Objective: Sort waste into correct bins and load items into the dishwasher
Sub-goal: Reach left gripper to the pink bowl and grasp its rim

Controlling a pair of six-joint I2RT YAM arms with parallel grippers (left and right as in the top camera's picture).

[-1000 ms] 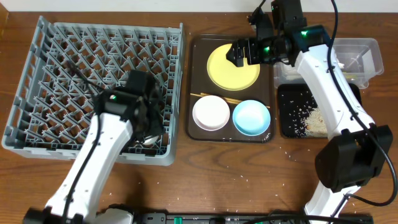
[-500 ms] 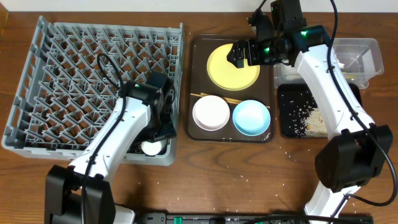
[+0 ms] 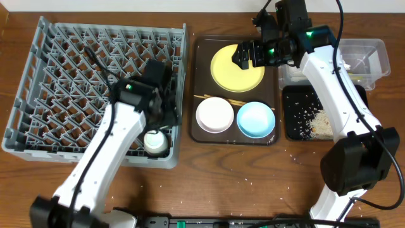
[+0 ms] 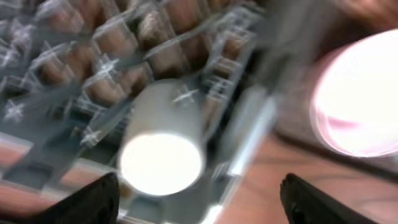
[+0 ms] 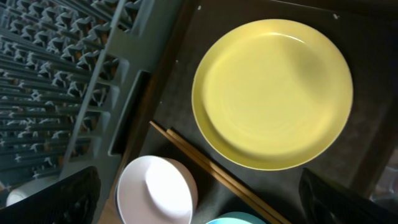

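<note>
The white cup is already in the rack, so the robot's left gripper will next move past the rack's edge and down onto the white bowl's rim on the rack side.
The white cup lies in the front right corner of the grey dish rack; it shows blurred in the left wrist view. My left gripper is open and empty just above the cup. My right gripper is open and empty, hovering over the yellow plate. The chopsticks, white bowl and light blue bowl lie on the brown tray. The black tray holds rice.
The brown serving tray sits between the rack and the bins. The clear tub stands at the back right with pale scraps inside. Loose rice grains lie scattered on the wooden table in front of the black tray.
My left gripper has let go of the white cup and drawn up and back from it; the cup now rests uncovered in the rack. The right arm has not moved.
</note>
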